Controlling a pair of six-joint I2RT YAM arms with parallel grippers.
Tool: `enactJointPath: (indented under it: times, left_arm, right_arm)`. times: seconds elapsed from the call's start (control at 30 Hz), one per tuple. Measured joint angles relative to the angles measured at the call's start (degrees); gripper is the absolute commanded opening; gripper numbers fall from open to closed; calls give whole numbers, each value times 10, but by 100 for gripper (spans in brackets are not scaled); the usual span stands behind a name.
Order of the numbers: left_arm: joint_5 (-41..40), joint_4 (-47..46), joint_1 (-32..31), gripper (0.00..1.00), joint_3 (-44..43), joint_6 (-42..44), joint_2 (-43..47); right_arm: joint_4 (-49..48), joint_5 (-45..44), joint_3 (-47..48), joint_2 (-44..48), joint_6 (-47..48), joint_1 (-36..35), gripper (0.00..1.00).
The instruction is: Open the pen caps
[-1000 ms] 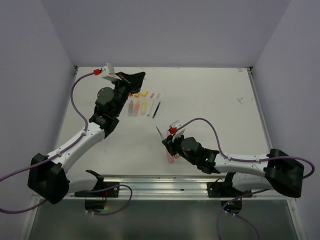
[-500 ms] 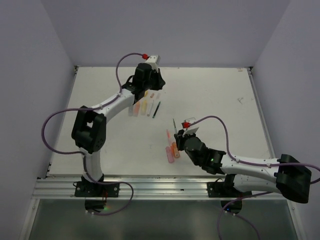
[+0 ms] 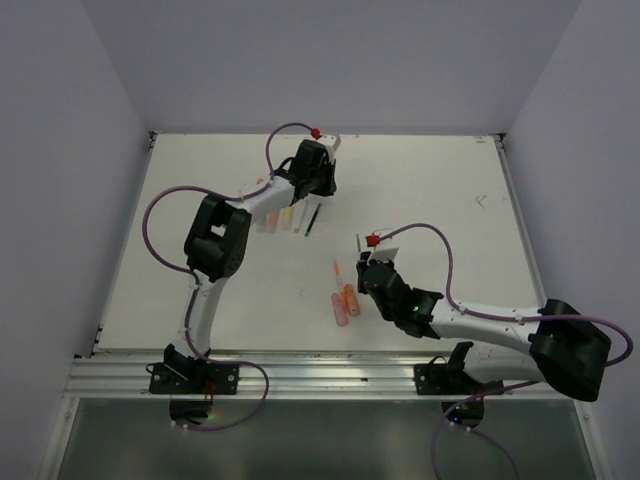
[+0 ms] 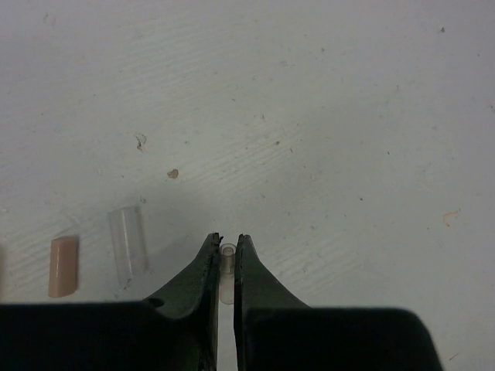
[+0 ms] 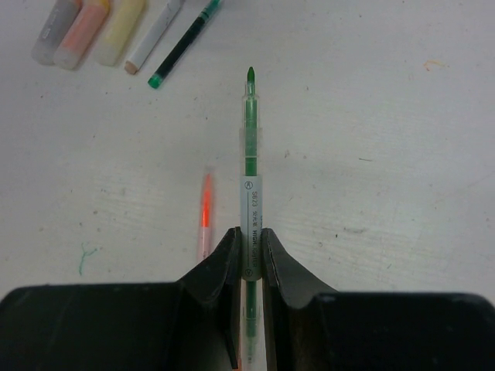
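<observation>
The robot will next lower the slim clear pen cap with its left gripper onto the table beside the peach cap (image 4: 63, 266) and the wider clear cap, and then open that gripper.
My left gripper (image 4: 227, 241) is shut on a slim clear pen cap (image 4: 226, 272), low over the far part of the table (image 3: 430, 190); it also shows in the top view (image 3: 320, 185). A wider clear cap (image 4: 128, 243) and a peach cap (image 4: 63, 266) lie to its left. My right gripper (image 5: 249, 236) is shut on a thin green pen (image 5: 249, 154) with its tip bare, pointing away; the gripper also shows in the top view (image 3: 362, 258). A thin orange pen (image 5: 205, 209) lies just left of it.
A row of highlighters and thin pens (image 3: 287, 217) lies below the left gripper, also at the right wrist view's top left (image 5: 116, 27). A pink highlighter (image 3: 339, 308) and an orange highlighter (image 3: 350, 298) lie left of the right arm. White walls enclose the table.
The left arm has come down and a little to the right at the far middle, above the pen row. The right gripper has moved right and away with the green pen, uncovering the pink and orange highlighters.
</observation>
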State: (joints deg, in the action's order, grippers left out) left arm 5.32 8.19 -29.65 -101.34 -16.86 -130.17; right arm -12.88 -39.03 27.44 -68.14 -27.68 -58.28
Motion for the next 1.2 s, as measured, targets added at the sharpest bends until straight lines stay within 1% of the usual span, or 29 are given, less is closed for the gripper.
enactJointPath:
  times: [0.23,0.4,0.5,0.53,0.63,1.1,1.13,1.2]
  left_arm:
    - [-2,-9,0,7,-14,2,-37]
    - [-5,-12,0,9,-16,2,-54]
    - [-9,-13,0,12,-20,2,-59]
    - [-10,-14,0,15,-21,2,-60]
    - [-11,-15,0,20,-23,2,-61]
    - [-15,-42,3,32,-38,6,-78]
    - [-15,-42,4,36,-38,6,-78]
    - [-15,-42,4,38,-38,6,-78]
  right_arm:
    - [3,20,0,-6,-13,33,0]
    - [6,28,0,-17,-16,40,0]
    - [7,33,0,-22,-17,40,0]
    - [7,37,0,-24,-17,40,0]
    - [7,42,0,-28,-18,41,0]
    - [14,56,6,-38,-19,47,0]
    - [14,57,8,-39,-19,48,0]
    - [18,57,14,-39,-19,50,0]
